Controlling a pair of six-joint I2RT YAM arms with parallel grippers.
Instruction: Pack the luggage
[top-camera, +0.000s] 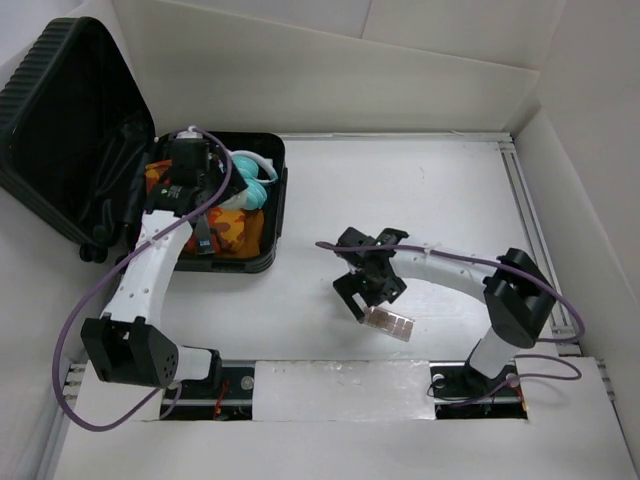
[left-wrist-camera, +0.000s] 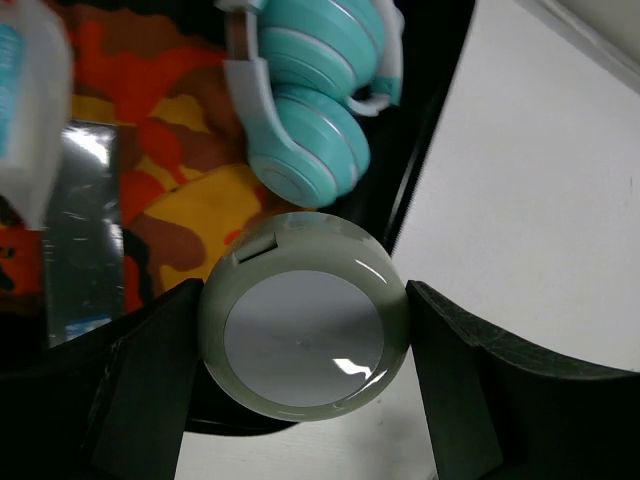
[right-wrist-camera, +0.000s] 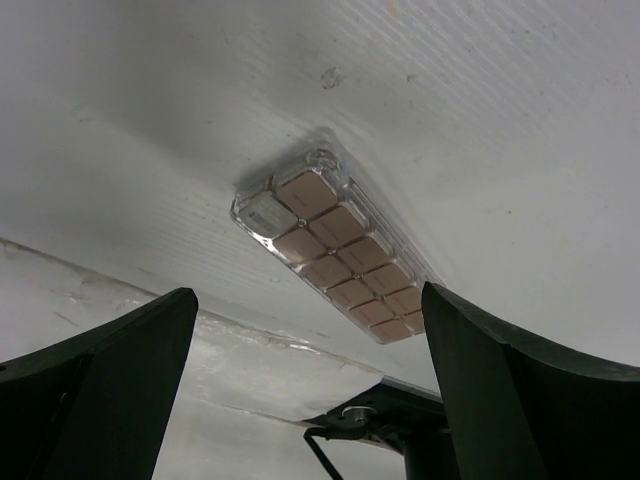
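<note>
The clear palette's pale-square end (top-camera: 375, 317) (right-wrist-camera: 284, 211) lies below, between the open fingers of my right gripper, so my right gripper should next lower its fingers around that end and close on it.
The luggage, a black ribbed suitcase, lies open at the far left, with its lid (top-camera: 60, 120) up and its base rim (top-camera: 278, 205) on the table. Inside are camouflage orange cloth (left-wrist-camera: 190, 200), teal headphones (left-wrist-camera: 310, 100) (top-camera: 252, 178) and a shiny packet (left-wrist-camera: 80, 240). My left gripper (top-camera: 197, 190) (left-wrist-camera: 305, 295) hangs over the base, shut on a round pale-green compact (left-wrist-camera: 303, 315). My right gripper (top-camera: 368, 290) (right-wrist-camera: 308, 300) is open and empty, just above a clear palette of tan squares (top-camera: 388, 323) (right-wrist-camera: 335, 255) that lies flat on the table.
White walls enclose the table on all sides. A metal rail (top-camera: 535, 220) runs along the right edge. A white taped strip (top-camera: 340, 385) lies between the arm bases. A black bracket (right-wrist-camera: 400, 425) shows below the palette in the right wrist view.
</note>
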